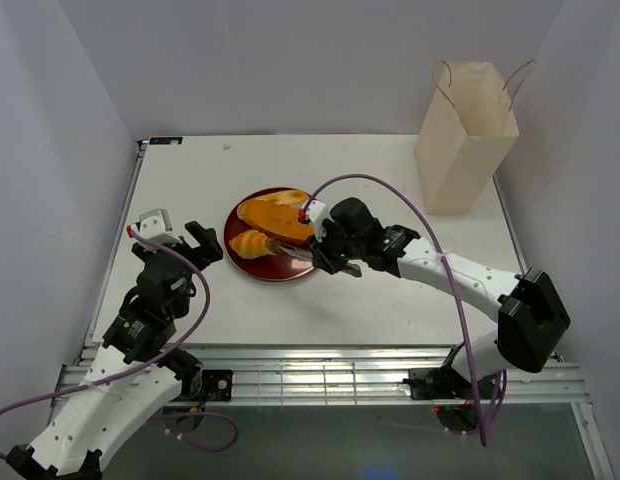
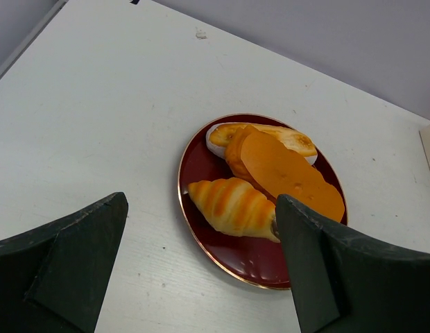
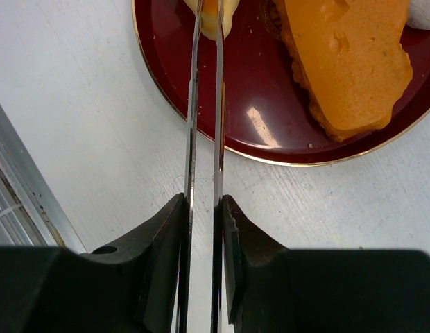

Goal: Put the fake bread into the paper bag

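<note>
My right gripper will lift up and outward, as the paper bag is tall, then release the croissant inside over the bag's opening (image 1: 479,100).
The fake bread lies on a dark red plate (image 1: 252,268): a croissant (image 2: 232,206), an orange slice (image 2: 284,173) and a pale long piece (image 2: 265,132). My right gripper (image 3: 203,208) is shut on slim metal tongs (image 3: 204,104), whose tips close around the croissant (image 3: 213,17) at the plate's near side. In the top view the right gripper (image 1: 330,256) sits at the plate's right edge. My left gripper (image 1: 202,240) is open and empty, just left of the plate; its fingers (image 2: 319,263) frame the croissant. The paper bag (image 1: 464,137) stands upright at the far right.
The white table's left edge (image 1: 120,230) and a metal rail at the front (image 1: 320,365) bound the area. Grey walls close in on three sides. A purple cable (image 1: 420,215) arcs over the right arm.
</note>
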You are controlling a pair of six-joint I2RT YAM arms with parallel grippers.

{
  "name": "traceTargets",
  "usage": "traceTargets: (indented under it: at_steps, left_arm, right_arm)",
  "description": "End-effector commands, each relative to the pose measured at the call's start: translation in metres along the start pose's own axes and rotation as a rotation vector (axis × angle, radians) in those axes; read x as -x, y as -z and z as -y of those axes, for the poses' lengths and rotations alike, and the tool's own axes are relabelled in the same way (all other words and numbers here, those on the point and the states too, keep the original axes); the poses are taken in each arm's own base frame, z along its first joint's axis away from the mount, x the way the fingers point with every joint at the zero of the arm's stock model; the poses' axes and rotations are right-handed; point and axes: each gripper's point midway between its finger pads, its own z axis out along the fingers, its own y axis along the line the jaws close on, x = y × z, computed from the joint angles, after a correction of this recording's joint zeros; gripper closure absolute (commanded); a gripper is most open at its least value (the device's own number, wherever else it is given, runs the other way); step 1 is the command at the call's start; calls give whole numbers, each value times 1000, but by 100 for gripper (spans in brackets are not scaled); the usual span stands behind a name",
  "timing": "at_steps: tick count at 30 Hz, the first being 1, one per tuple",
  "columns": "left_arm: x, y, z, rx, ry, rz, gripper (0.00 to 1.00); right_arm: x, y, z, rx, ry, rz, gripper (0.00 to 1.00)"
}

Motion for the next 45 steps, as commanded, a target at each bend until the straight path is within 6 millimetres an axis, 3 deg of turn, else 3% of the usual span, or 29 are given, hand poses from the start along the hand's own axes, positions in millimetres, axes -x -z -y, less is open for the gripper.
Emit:
traceTargets:
  at_steps: [1,18,24,33,37,44,45]
  left_arm:
    - [1,-2,-6,33,-13,19,2]
    - [-3,-4,-12,70,-37,16,2]
    - [1,-4,-22,116,-51,35,2]
    - [0,-3,-21,109,-53,34,2]
    - [-1,-3,-21,109,-55,32,2]
    - [-1,-3,-20,105,-54,31,2]
    - [-1,-4,-20,101,-55,28,2]
  right_arm:
    - [25,19,2,-24,14,78,88]
    - [56,91,12,-112,18,236,92]
    - [68,119,28,-198,-8,305,92]
    - [88,185,83,-458,-98,419,92]
    - [101,229,105,-596,-127,500,92]
    - [115,286,129,-758,-162,612,92]
    - [114,307,140,-845,-192,639,92]
